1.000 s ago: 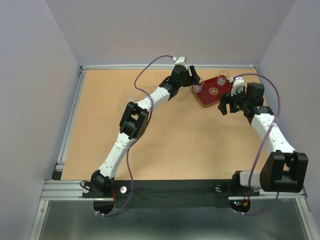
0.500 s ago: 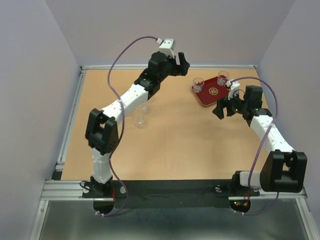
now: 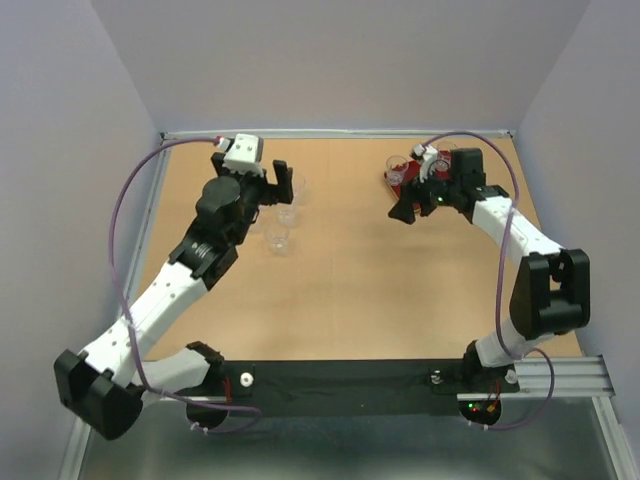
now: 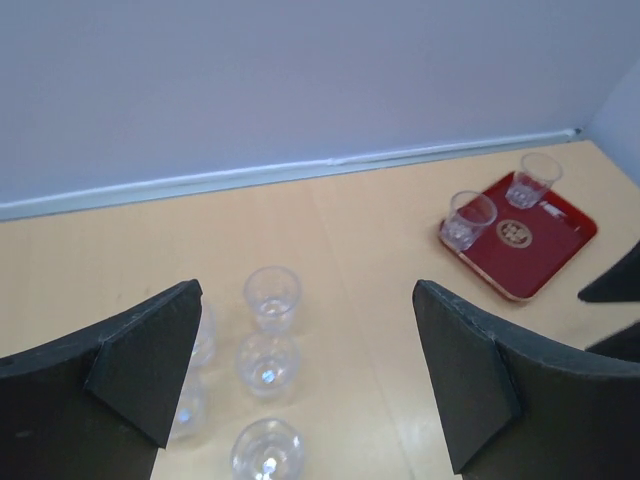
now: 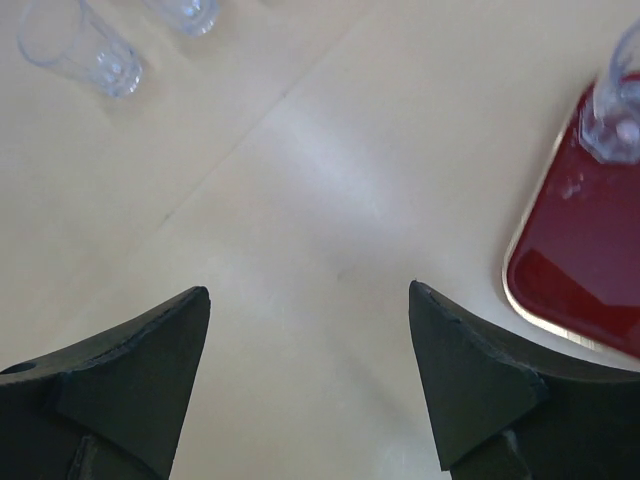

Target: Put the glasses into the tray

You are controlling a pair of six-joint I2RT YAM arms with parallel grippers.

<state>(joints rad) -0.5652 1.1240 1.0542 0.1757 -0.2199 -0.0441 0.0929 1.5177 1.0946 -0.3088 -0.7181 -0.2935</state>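
The rearmost loose glass is standing to the left of my right gripper in the top view. My right gripper will go over bare tabletop next and down onto the rearmost loose glass's open tray-side rim (image 3: 303,183).
Several clear glasses (image 4: 272,295) stand loose on the table at the back left, and three of them (image 3: 278,238) show in a short row in the top view. My left gripper (image 4: 305,290) hangs open above this group, empty; its left finger hides part of two glasses. The dark-red tray (image 4: 560,235) lies at the back right with two glasses (image 4: 468,220) upright on it. In the top view my right arm covers most of the tray (image 3: 405,164). My right gripper (image 5: 308,288) is open and empty over bare table just left of the tray (image 5: 585,250).
The table's back rail (image 3: 340,133) and the walls close in behind both groups. Bare tabletop (image 3: 340,250) lies between the loose glasses and the tray. Two glasses (image 5: 80,45) show at the top left of the right wrist view.
My left arm has swung from the tray to the loose glasses at the left, opening wider. My right arm has moved back and left over the tray.
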